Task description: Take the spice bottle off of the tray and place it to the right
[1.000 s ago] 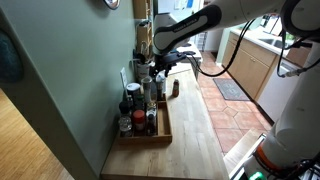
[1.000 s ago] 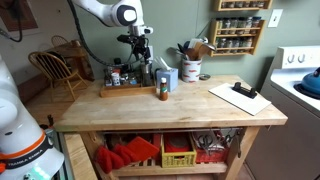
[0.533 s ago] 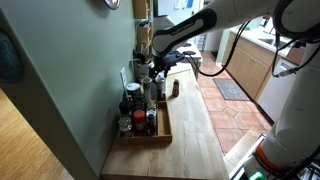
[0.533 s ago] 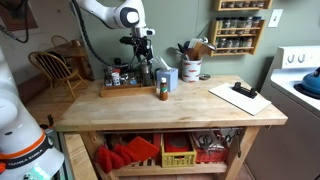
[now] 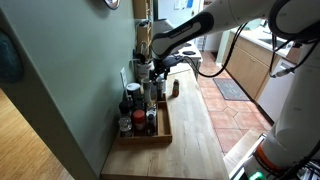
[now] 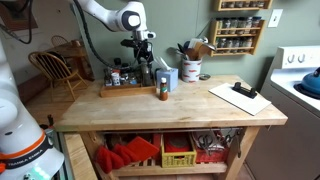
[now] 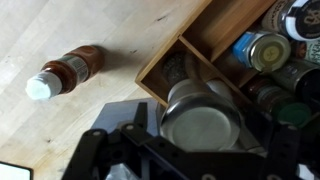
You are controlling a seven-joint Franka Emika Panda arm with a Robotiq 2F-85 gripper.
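The jar already stands between the gripper's fingers, so the gripper will next stay where it is over the tray's end and close them on the silver lid [image 7: 201, 126].
The spice bottle [image 7: 65, 72], brown with a white cap, is on the bare wooden table, clear of the tray; it shows in both exterior views [image 6: 162, 91] [image 5: 175, 88]. The brown wooden tray [image 6: 112, 90] [image 5: 165, 125] [image 7: 165, 62] holds several jars and bottles. My gripper [image 6: 143, 62] [image 5: 157, 68] [image 7: 200, 140] hangs over the tray's end nearest the bottle. Its fingers are spread on either side of a silver-lidded jar [image 7: 205, 118] in the tray. It looks open and holds nothing.
A light blue box [image 6: 170, 78] and a utensil crock [image 6: 191, 68] stand close behind the bottle. A clipboard [image 6: 245, 97] lies on the far end of the table. The green wall [image 5: 70, 90] runs along the tray's side.
The arm has shifted only slightly above the tray. The spice bottle has not moved.
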